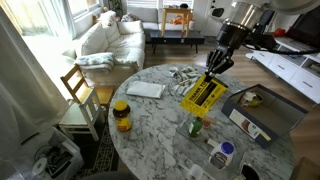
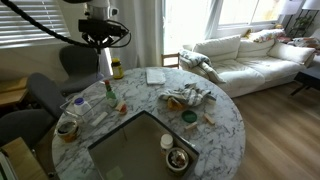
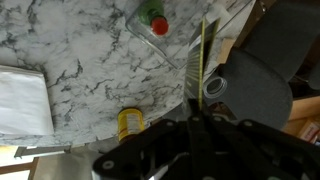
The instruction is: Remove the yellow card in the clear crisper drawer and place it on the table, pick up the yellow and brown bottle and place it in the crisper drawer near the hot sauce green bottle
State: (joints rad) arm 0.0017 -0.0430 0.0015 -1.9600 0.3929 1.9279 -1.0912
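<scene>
My gripper holds the yellow card and should go toward the crumpled cloth and down to release it there, as the bare marble beside the clear crisper drawer is empty.
My gripper is shut on the top edge of the yellow card and holds it tilted in the air above the marble table. In the wrist view the card shows edge-on as a thin yellow line running out from the jaws. The green hot sauce bottle with its red cap stands below the card inside the clear crisper drawer; the bottle also shows in the wrist view. The yellow and brown bottle stands upright near the table's edge, apart from the gripper, and shows in the wrist view.
A white booklet lies flat on the table. A grey open box sits at the table's side. A blue-and-white container stands near the front edge. A crumpled cloth lies mid-table. A wooden chair and a sofa stand beyond.
</scene>
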